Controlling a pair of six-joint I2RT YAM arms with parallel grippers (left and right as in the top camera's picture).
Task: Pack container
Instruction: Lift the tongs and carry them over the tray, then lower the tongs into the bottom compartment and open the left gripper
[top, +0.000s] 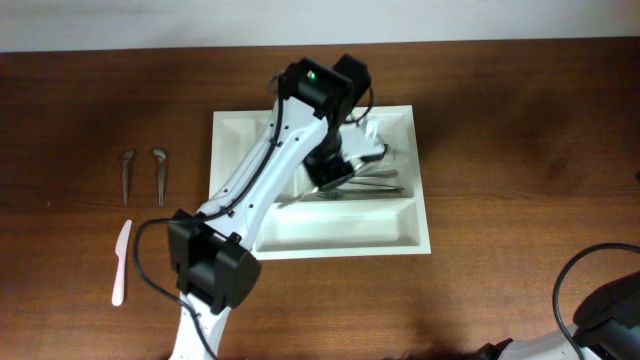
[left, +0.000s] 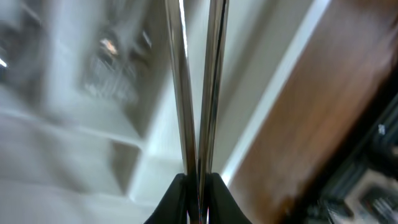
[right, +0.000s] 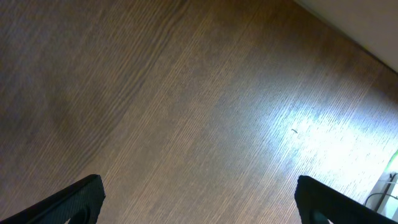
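My left gripper will move back next and bring the metal tongs down into the tray's near long section (top: 345, 228) (left: 254, 87) to release them, because that section is empty.
The container (top: 235, 140) is a white compartmented tray in the middle of the table. My left arm reaches over it, and the left gripper (top: 330, 172) hangs above its right half. In the left wrist view the left gripper (left: 198, 182) is shut on thin metal tongs, whose two halves run side by side up out of the jaws, above the blurred white tray (left: 74, 143). More metal cutlery (top: 375, 186) lies in a long compartment just right of the gripper. My right gripper (right: 199, 196) is open over bare wood, nothing between its fingers.
Two small metal spoons (top: 127, 175) (top: 160, 175) lie side by side on the table left of the tray. A pink plastic knife (top: 121, 262) lies nearer the front left. The right arm's base (top: 605, 320) sits at the front right corner.
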